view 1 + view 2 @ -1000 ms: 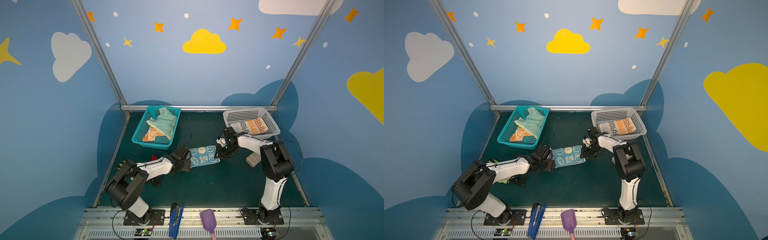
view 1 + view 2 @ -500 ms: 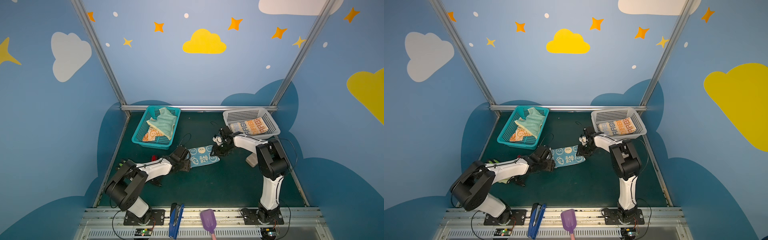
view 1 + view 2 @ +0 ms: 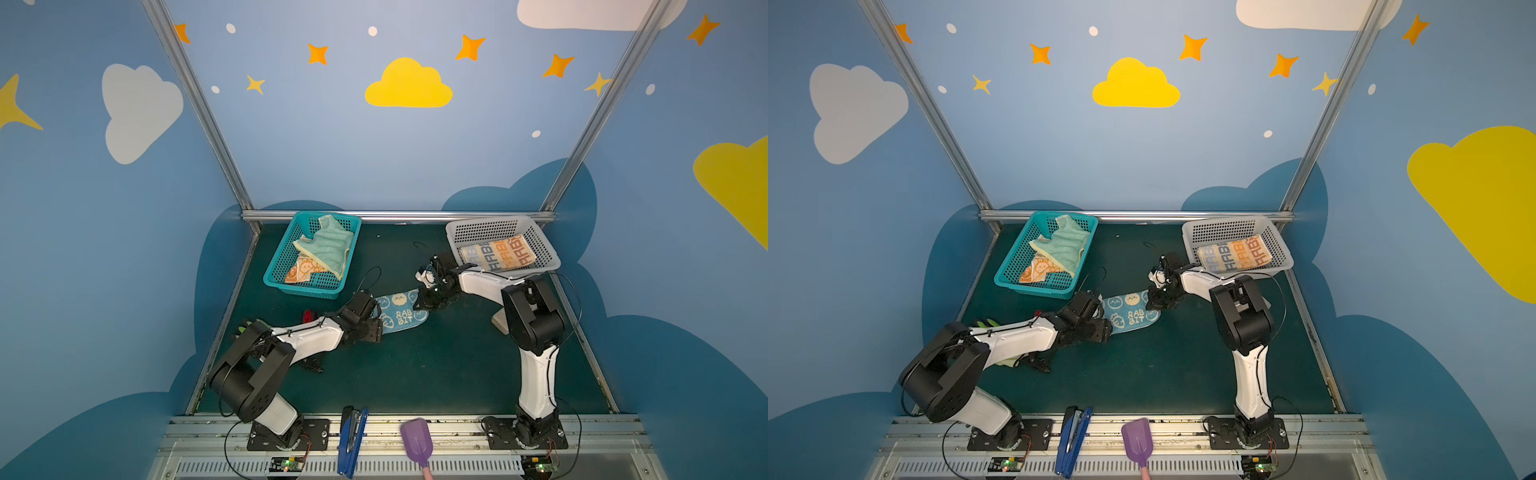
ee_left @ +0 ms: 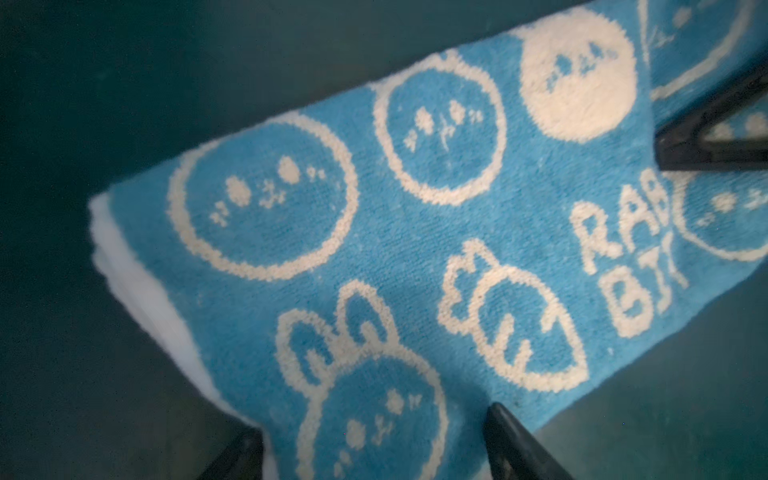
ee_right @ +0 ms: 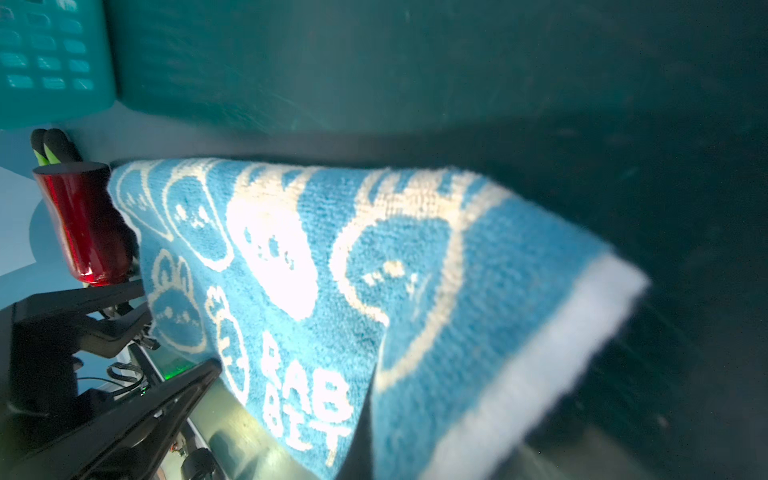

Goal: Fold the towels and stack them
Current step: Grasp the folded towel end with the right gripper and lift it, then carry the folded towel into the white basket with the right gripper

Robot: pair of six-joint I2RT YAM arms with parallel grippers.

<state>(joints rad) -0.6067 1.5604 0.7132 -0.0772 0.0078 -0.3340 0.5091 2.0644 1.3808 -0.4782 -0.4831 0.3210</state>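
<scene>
My right gripper rises and moves outward next, lowering the blue towel's corner over the lettered towel in the white basket [image 3: 548, 259] to release, as that lettered towel lies folded there.
The blue towel with white rabbits [image 3: 401, 313] [image 3: 1131, 313] lies mid-table between both arms. My left gripper [image 3: 376, 322] [image 4: 374, 432] is open at its near-left end, and the fingertips [image 4: 505, 428] stand wide apart over the cloth [image 4: 415, 208]. My right gripper [image 3: 422, 305] [image 3: 1152, 305] is shut on the middle of the towel's right end; that end [image 5: 415, 291] is lifted and hides most of the jaws in the right wrist view. The orange and grey lettered towel [image 3: 496, 253] lies folded in the white basket [image 3: 548, 259]. The mint-green towel [image 3: 328, 247] lies crumpled over the orange rabbit towel [image 3: 303, 270] in the teal basket [image 3: 276, 266].
A small red object [image 3: 307, 315] and a green glove [image 3: 245, 328] lie by the left arm. A grey block [image 3: 498, 324] sits behind the right arm. A blue stapler [image 3: 351, 440] and a purple scoop [image 3: 415, 442] rest on the front rail.
My right gripper has moved left onto the middle of the blue towel's right end and shut on it. My left gripper has opened wider at the other end.
</scene>
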